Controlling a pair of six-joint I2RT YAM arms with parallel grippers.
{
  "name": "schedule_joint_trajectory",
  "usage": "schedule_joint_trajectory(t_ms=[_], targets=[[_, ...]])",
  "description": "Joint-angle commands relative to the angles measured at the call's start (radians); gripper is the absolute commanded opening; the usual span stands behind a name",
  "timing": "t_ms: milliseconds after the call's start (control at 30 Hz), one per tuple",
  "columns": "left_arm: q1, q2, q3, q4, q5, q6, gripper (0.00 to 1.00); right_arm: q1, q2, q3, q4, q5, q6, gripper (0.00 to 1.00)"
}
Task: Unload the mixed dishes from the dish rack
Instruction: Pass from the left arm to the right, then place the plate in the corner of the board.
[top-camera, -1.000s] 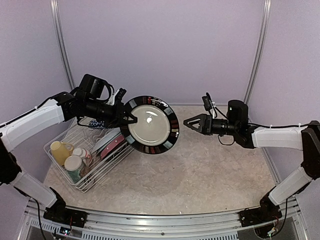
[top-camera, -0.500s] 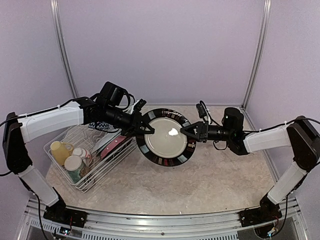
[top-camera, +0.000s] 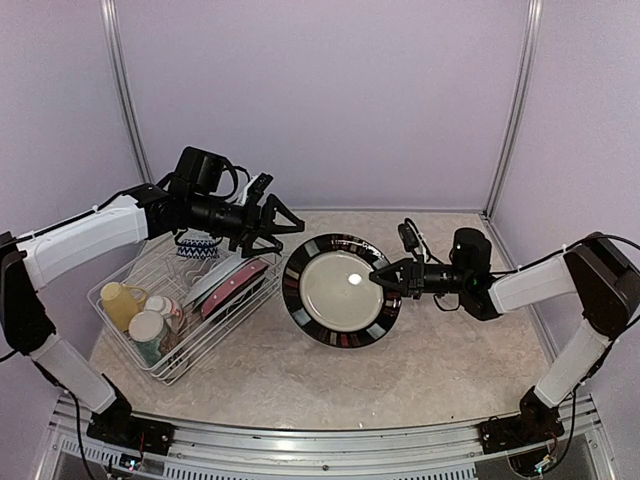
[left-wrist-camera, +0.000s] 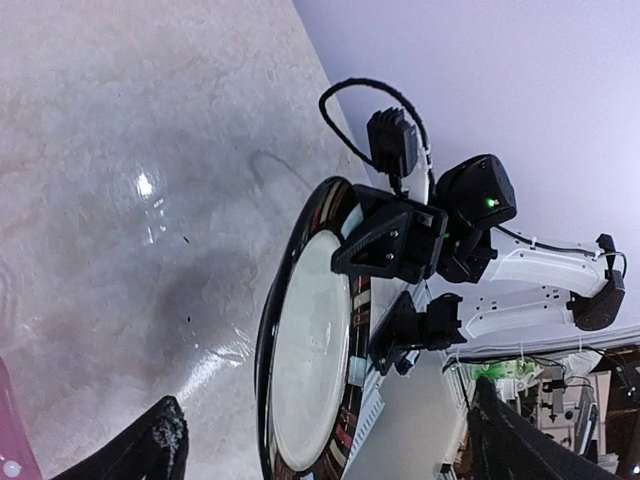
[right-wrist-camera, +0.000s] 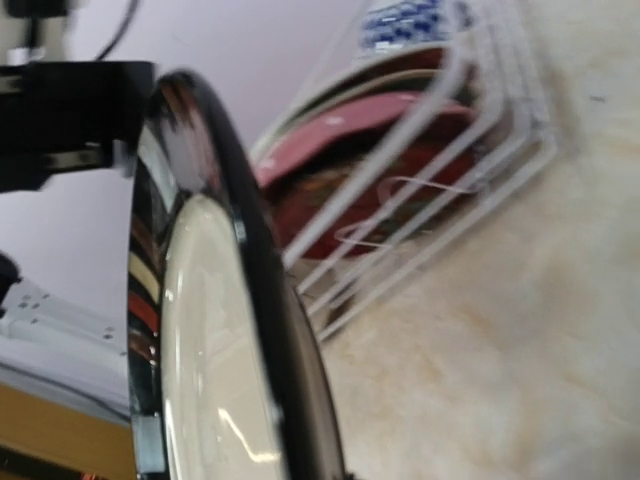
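Clear near tabletop lies below, toward my base, so my right gripper will move down and back to release the plate there next.
A plate (top-camera: 340, 290) with a cream centre and a black rim of red and cream blocks hangs tilted above the table. My right gripper (top-camera: 378, 280) is shut on its right rim. My left gripper (top-camera: 278, 218) stands open to the plate's left, apart from it, over the far end of the dish rack (top-camera: 215, 340). From the left wrist the plate (left-wrist-camera: 310, 360) shows edge-on between my wide-apart fingertips (left-wrist-camera: 165, 440). From the right wrist the plate (right-wrist-camera: 210, 340) fills the near view, with the rack (right-wrist-camera: 480, 120) behind.
The white wire rack holds a pink plate (top-camera: 235, 285), a yellow mug (top-camera: 120, 300), a cream mug (top-camera: 148, 328) and a blue-patterned bowl (top-camera: 198, 248). Beige tabletop (top-camera: 430, 370) lies under and to the right of the hanging plate. Walls close in at the back and sides.
The right gripper reached in and shut on the plate's rim. The left gripper has let go, opened wide and drawn back toward the rack. The plate has sunk a little to the right.
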Motion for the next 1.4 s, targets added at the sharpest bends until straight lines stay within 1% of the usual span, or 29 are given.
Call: schedule_joint_trajectory(t_ms=[0, 133, 233, 300, 367, 400, 467, 500, 633, 733, 933, 1033, 1100, 1267, 1333, 1367], targets=[[0.022, -0.063, -0.009, -0.031, -0.052, 0.021, 0.99, -0.073, -0.080, -0.058, -0.011, -0.049, -0.060, 0.00], [0.034, -0.093, -0.016, -0.064, -0.081, 0.041, 0.99, -0.165, -0.185, -0.174, -0.230, -0.037, -0.203, 0.00], [0.041, -0.107, -0.021, -0.071, -0.090, 0.051, 0.99, -0.259, -0.265, -0.266, -0.369, -0.010, -0.264, 0.00], [0.046, -0.109, -0.021, -0.070, -0.091, 0.056, 0.99, -0.327, -0.327, -0.341, -0.381, -0.011, -0.256, 0.00], [0.050, -0.108, -0.020, -0.067, -0.088, 0.061, 0.99, -0.368, -0.371, -0.395, -0.395, -0.004, -0.249, 0.00], [0.053, -0.105, -0.017, -0.066, -0.085, 0.062, 0.99, -0.381, -0.388, -0.409, -0.431, 0.007, -0.262, 0.00], [0.058, -0.099, -0.015, -0.061, -0.077, 0.063, 0.99, -0.385, -0.411, -0.418, -0.519, 0.031, -0.314, 0.00], [0.060, -0.096, -0.014, -0.059, -0.068, 0.061, 0.99, -0.385, -0.418, -0.428, -0.532, 0.029, -0.326, 0.00], [0.069, -0.093, -0.018, -0.057, -0.059, 0.062, 0.99, -0.385, -0.423, -0.485, -0.517, -0.024, -0.349, 0.00], [0.075, -0.095, -0.022, -0.057, -0.063, 0.061, 0.99, -0.375, -0.408, -0.491, -0.555, -0.049, -0.411, 0.00], [0.081, -0.094, -0.021, -0.050, -0.059, 0.050, 0.99, -0.310, -0.322, -0.494, -0.519, -0.090, -0.452, 0.00], [0.086, -0.095, -0.014, -0.055, -0.057, 0.048, 0.99, -0.278, -0.271, -0.497, -0.484, -0.083, -0.452, 0.00], [0.089, -0.094, -0.006, -0.066, -0.057, 0.047, 0.99, -0.268, -0.242, -0.497, -0.484, -0.062, -0.455, 0.00], [0.096, -0.100, -0.004, -0.083, -0.073, 0.045, 0.99, -0.267, -0.220, -0.493, -0.510, 0.063, -0.453, 0.00], [0.100, -0.103, -0.002, -0.094, -0.080, 0.044, 0.99, -0.267, -0.240, -0.492, -0.521, 0.108, -0.446, 0.03], [0.101, -0.105, -0.001, -0.102, -0.086, 0.045, 0.99, -0.266, -0.252, -0.489, -0.533, 0.130, -0.445, 0.07]])
